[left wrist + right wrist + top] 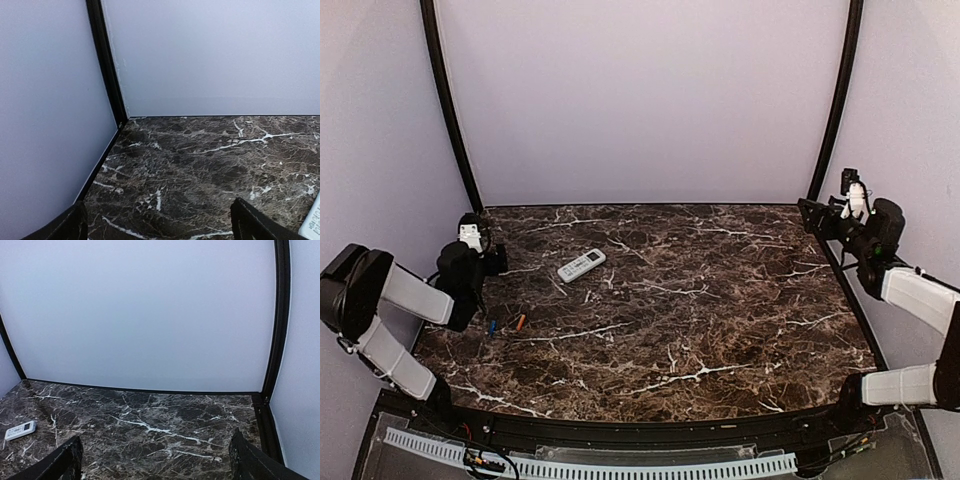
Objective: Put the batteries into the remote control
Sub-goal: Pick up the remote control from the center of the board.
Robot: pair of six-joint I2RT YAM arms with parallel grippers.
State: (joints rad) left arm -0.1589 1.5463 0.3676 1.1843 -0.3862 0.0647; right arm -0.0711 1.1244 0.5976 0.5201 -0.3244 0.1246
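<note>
I need to move my left gripper to the right in the top view next and tip it down onto the remote's screen end (pixel 589 259), because the remote is lying flat.
The white remote control (pixel 581 264) lies flat on the dark marble table, left of centre; I also see it small at the left of the right wrist view (pixel 20 430), and a sliver of its edge (pixel 313 222) shows in the left wrist view. Two batteries lie side by side near the left arm, one blue (pixel 492 327) and one orange-red (pixel 520 322). My left gripper (pixel 492 256) (pixel 160 232) hangs open over the table's left edge, left of the remote, holding nothing. My right gripper (pixel 810 214) (pixel 155 471) is open and empty at the far right rear corner.
Pale walls with black corner posts (pixel 450 110) (pixel 835 100) close off the table at the back and sides. A white perforated rail (pixel 590 467) runs along the near edge by the arm bases.
</note>
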